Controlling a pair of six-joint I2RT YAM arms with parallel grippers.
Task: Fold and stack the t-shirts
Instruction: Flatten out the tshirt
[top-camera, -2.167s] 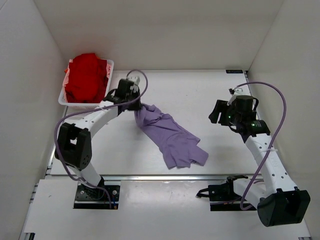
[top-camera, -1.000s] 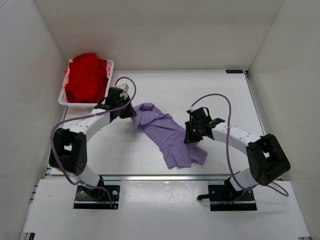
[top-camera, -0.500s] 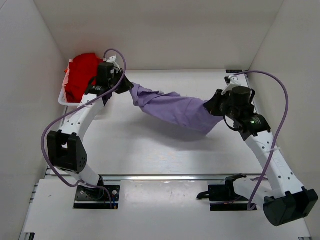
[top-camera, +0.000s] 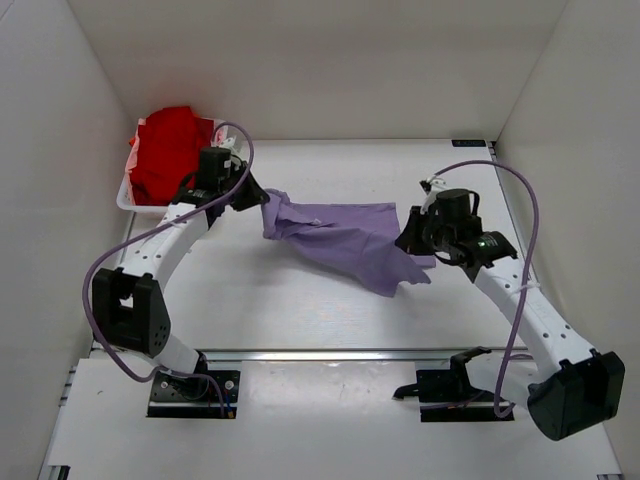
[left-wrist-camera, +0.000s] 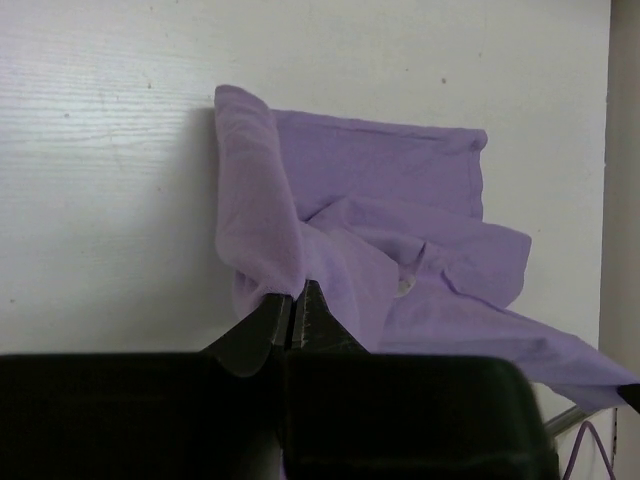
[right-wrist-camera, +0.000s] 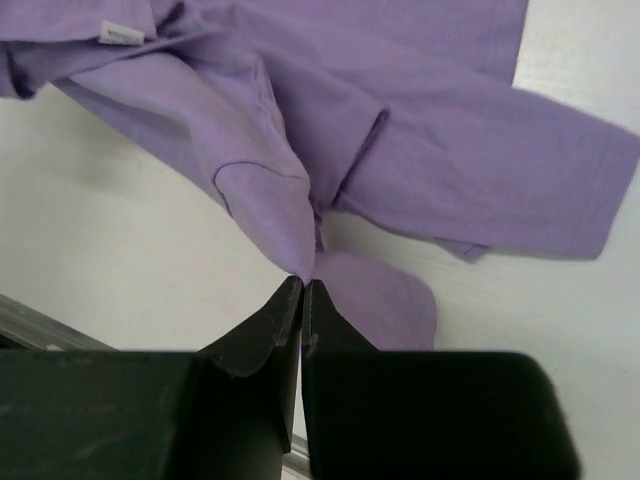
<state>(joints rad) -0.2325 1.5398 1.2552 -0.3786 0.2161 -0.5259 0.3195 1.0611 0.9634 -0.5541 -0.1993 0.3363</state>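
I will next lift my left gripper, swing it outward over the bare tabletop beyond the shirt (top-camera: 322, 168) (left-wrist-camera: 335, 55) and let go, since the cloth still lies in overlapping folds.
The lavender-purple t-shirt (top-camera: 345, 235) hangs stretched between both arms over the middle of the table, its lower edge sagging toward the front. My left gripper (top-camera: 262, 203) is shut on the shirt's left end; the left wrist view shows cloth (left-wrist-camera: 350, 240) pinched at the tips (left-wrist-camera: 296, 292). My right gripper (top-camera: 410, 237) is shut on the right end, with a fold of the shirt (right-wrist-camera: 420, 150) caught at the closed tips (right-wrist-camera: 303, 282). The red t-shirt (top-camera: 165, 150) lies bunched in the white tray at the back left.
The white tray (top-camera: 222, 128) stands in the back left corner against the wall. White walls close in the table on three sides. A metal rail (top-camera: 330, 353) runs along the table's near edge.
Both arms have come slightly inward and lower since half a second ago. The purple shirt, pulled taut then, now hangs slacker and spreads wider, with a corner drooping toward the front.
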